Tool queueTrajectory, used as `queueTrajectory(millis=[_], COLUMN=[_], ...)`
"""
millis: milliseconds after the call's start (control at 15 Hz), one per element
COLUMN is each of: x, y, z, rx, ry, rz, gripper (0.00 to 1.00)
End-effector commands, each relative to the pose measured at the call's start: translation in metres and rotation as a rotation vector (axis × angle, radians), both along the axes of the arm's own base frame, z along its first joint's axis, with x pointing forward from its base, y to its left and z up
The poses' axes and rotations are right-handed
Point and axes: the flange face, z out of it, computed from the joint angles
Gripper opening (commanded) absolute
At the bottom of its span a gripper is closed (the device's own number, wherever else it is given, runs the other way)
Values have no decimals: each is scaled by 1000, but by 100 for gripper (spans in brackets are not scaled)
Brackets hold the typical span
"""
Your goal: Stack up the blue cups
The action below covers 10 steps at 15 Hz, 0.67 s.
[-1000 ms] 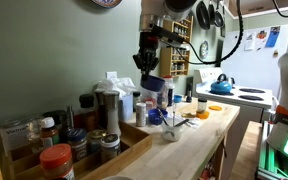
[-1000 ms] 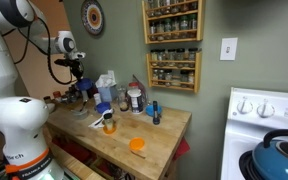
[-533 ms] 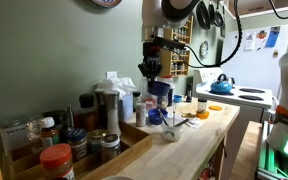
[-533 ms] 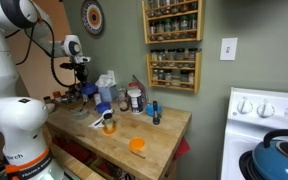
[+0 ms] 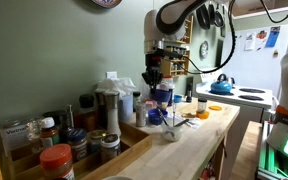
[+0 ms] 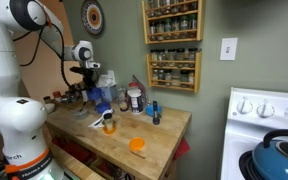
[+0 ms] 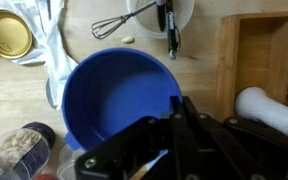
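Observation:
The second blue shape (image 5: 155, 117) sits on the counter below my gripper, so I need to lower the held cup onto it and release the side of the cup's rim there.
One blue cup (image 7: 119, 100) fills the wrist view, open side up, hanging above the wooden counter. My gripper (image 7: 179, 118) is shut on its right rim, one finger inside and one outside. In both exterior views the same cup (image 5: 161, 95) (image 6: 100, 98) hangs under the gripper (image 5: 154, 78) (image 6: 90, 82), over the cluttered back part of the counter. A second blue shape (image 5: 155, 117) sits on the counter just below the held cup. I cannot tell whether that shape is the other blue cup.
Under the cup lie a whisk (image 7: 114, 25), a black pen (image 7: 170, 35), a white dish (image 7: 144, 12) and a gold lid (image 7: 6, 33). A wooden tray (image 7: 264, 55) is to the right. A blue kettle (image 5: 221, 86) stands on the stove. A red-lidded jar (image 5: 56, 158) is near the camera.
The arm has carried the blue cup sideways along the counter, toward the stove, and slightly lower. The grip on the rim is unchanged.

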Motion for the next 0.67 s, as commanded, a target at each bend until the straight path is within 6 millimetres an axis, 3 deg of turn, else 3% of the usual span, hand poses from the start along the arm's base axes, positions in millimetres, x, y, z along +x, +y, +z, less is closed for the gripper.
queueTrajectory(millis=[0,333,600], x=[1,16,26], y=[1,-8,-7], z=[0,-41,-70], rx=[6,-166,-210], ry=[5,-49,-45], rz=[1,29,47], gripper=[1,1,1])
